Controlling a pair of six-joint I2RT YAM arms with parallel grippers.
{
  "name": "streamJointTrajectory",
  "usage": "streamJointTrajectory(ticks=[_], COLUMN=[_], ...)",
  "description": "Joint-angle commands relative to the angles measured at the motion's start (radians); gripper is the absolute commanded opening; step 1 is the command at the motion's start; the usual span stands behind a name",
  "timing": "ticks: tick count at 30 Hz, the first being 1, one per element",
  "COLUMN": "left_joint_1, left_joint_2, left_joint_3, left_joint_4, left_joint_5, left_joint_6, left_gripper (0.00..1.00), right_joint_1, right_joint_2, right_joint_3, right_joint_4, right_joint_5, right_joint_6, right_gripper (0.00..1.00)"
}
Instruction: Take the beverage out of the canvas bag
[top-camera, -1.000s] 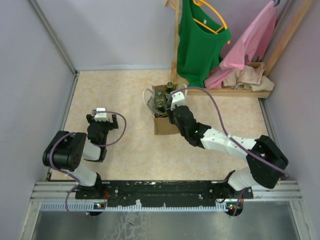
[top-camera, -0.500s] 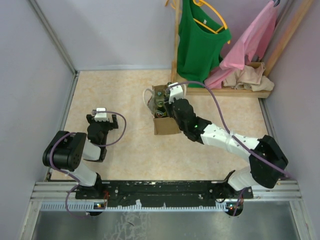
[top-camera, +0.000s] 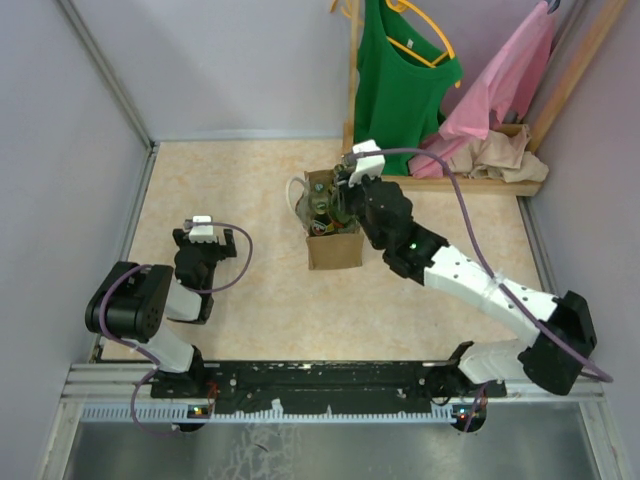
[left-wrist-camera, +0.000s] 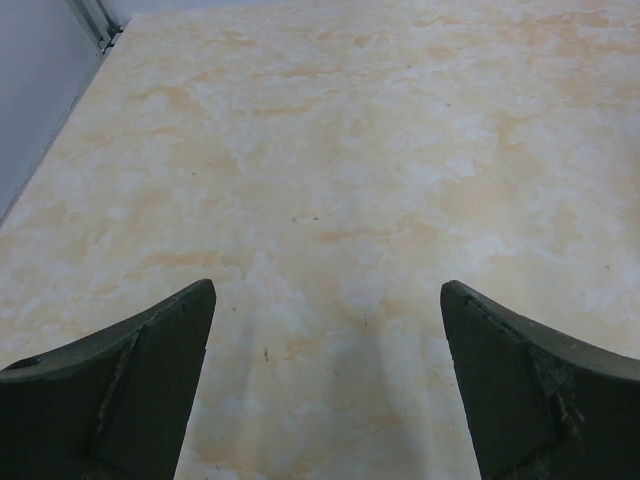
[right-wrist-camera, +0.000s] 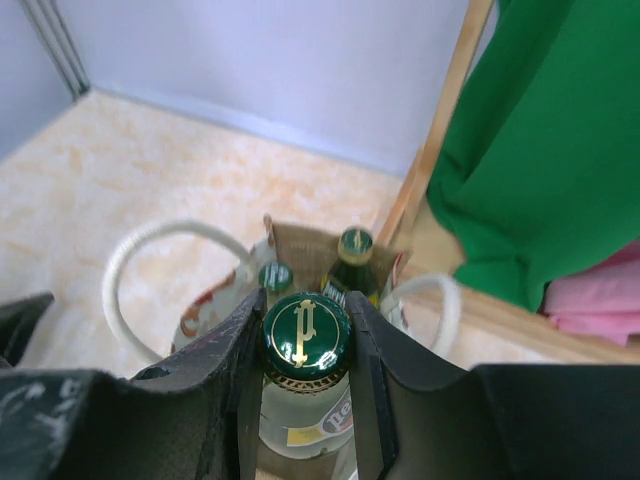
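Note:
My right gripper rises next, moves to the right in the top view, then lowers and releases the bottle with the green cap. It goes there because the tabletop before the rack is bare.
The tan canvas bag (top-camera: 333, 250) with white looped handles stands mid-table; it also shows in the right wrist view (right-wrist-camera: 305, 247). My right gripper (right-wrist-camera: 306, 335) is shut on the green cap and neck of a clear beverage bottle (right-wrist-camera: 304, 395), held over the bag's mouth. Two more capped bottles (right-wrist-camera: 354, 250) stand in the bag behind it. In the top view the right gripper (top-camera: 338, 200) is over the bag's opening. My left gripper (top-camera: 204, 240) is open and empty over bare table at the left; its fingers (left-wrist-camera: 130, 380) frame only tabletop.
A green sleeveless shirt (top-camera: 400, 85) and a pink garment (top-camera: 500, 85) hang on a wooden rack at the back right, close behind the bag. Beige cloth (top-camera: 495, 155) lies on the rack's base. Grey walls close in the table on the left, back and right.
My right arm has stretched further and its wrist has risen and moved back over the bag. The left arm has not moved.

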Motion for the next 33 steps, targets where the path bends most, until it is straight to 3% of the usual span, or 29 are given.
streamJointTrajectory(ticks=[1, 12, 16, 24, 29, 33], left_joint_1=[0.006, 0.007, 0.008, 0.007, 0.007, 0.008], left_joint_2=[0.000, 0.000, 0.000, 0.000, 0.000, 0.000], left_joint_3=[0.013, 0.013, 0.014, 0.013, 0.013, 0.014], left_joint_4=[0.017, 0.017, 0.017, 0.017, 0.017, 0.017], left_joint_5=[0.010, 0.009, 0.009, 0.010, 0.010, 0.010], left_joint_6=[-0.007, -0.008, -0.007, -0.007, -0.007, -0.007], left_gripper=[1.00, 1.00, 1.00, 1.00, 1.00, 1.00], right_joint_1=[0.004, -0.002, -0.057, -0.293, -0.462, -0.529], right_joint_2=[-0.133, -0.209, -0.230, -0.276, -0.246, -0.184], right_joint_3=[0.155, 0.197, 0.207, 0.141, 0.075, 0.000], right_joint_4=[0.203, 0.317, 0.304, 0.139, -0.004, 0.023], right_joint_5=[0.023, 0.266, 0.376, 0.376, 0.261, 0.190], right_joint_6=[-0.078, -0.345, -0.379, -0.187, 0.014, 0.061], right_gripper=[0.00, 0.00, 0.00, 0.00, 0.00, 0.00])
